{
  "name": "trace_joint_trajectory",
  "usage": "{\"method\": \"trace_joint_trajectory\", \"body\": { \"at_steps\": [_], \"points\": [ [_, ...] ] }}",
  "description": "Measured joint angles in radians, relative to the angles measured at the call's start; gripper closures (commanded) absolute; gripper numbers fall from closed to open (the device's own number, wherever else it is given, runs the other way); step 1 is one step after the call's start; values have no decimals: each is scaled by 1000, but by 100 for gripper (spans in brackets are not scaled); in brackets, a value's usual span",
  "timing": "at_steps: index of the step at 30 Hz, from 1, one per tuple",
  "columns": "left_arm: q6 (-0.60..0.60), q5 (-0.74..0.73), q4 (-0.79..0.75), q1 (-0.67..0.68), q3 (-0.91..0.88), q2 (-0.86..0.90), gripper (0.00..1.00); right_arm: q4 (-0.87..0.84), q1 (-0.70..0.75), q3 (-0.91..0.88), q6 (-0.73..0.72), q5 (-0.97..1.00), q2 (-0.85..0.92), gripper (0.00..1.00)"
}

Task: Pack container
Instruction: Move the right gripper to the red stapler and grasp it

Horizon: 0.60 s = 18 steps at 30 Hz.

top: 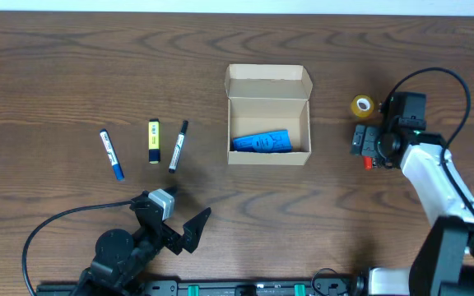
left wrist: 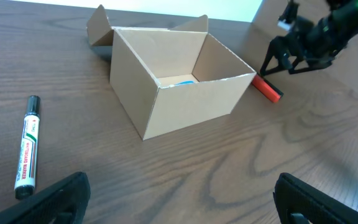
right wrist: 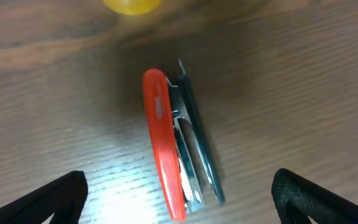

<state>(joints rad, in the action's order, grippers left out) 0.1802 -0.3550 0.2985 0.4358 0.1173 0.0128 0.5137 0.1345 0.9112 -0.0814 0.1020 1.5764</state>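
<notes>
The right gripper lowers its open fingers to either side of the stapler's red top and black base next and closes, since the red and metal stapler (right wrist: 163,137) lies below it, between those fingers.
The container (top: 268,115) is a tan cardboard box standing open mid-table, its flap lid folded back and a blue packet (top: 262,142) lying inside. The left wrist view shows the container (left wrist: 179,93) from its corner. My right gripper (top: 369,146) hangs open over a red and metal tool (right wrist: 163,137) lying flat on the wood, one finger on either side and clear of it. That tool (left wrist: 267,88) also shows right of the box. My left gripper (top: 174,224) stands open near the front edge, with only bare table between the fingers of the left gripper (left wrist: 182,194).
Left of the box lie a blue marker (top: 111,154), a yellow highlighter (top: 153,141) and a black marker (top: 178,145). The black marker (left wrist: 27,146) is close to my left fingers. A yellow tape roll (top: 362,106) sits just behind the red tool.
</notes>
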Motion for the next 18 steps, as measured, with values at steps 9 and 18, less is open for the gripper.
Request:
{"method": "trace_joint_trajectory", "body": {
  "at_steps": [9,18],
  "points": [
    [0,0,0,0,0,0,5,-82,0,-6,35,-31,132,8],
    [0,0,0,0,0,0,5,-129,2,-7,43,-66,177,24]
  ]
}}
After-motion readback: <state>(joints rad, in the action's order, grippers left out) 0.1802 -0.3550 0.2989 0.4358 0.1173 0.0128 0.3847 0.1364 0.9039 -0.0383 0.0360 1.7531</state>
